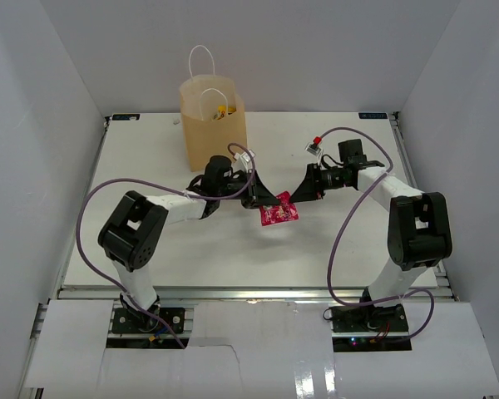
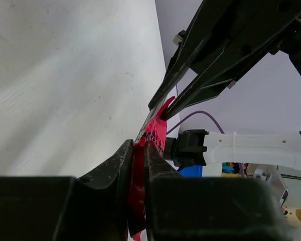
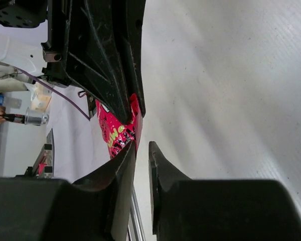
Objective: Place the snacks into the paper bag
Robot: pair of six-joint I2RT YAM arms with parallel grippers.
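Observation:
My left gripper is holding the packet [image 1: 279, 214] and should rise to clear the paper bag's tall sides, move outward over the paper bag's open top [image 1: 208, 100] and let go.
A pink-red snack packet [image 1: 279, 214] hangs above the middle of the table between my two grippers. My left gripper [image 1: 266, 202] is shut on it, and in the left wrist view the packet [image 2: 158, 128] is pinched edge-on at my left gripper [image 2: 139, 145]. My right gripper [image 1: 293, 198] faces it from the right. Its jaws stand slightly apart at the right gripper [image 3: 142, 145] with nothing between them, and the packet [image 3: 113, 130] lies just beside one fingertip. The tan paper bag [image 1: 212, 116] stands upright at the back left, with a yellow wrapper [image 1: 222, 110] showing inside.
White walls close in the table [image 1: 150, 241] on the left, back and right. Purple cables [image 1: 87, 216] loop out from both arms. A small red-capped part [image 1: 315, 141] hangs off the right arm's cable near the back.

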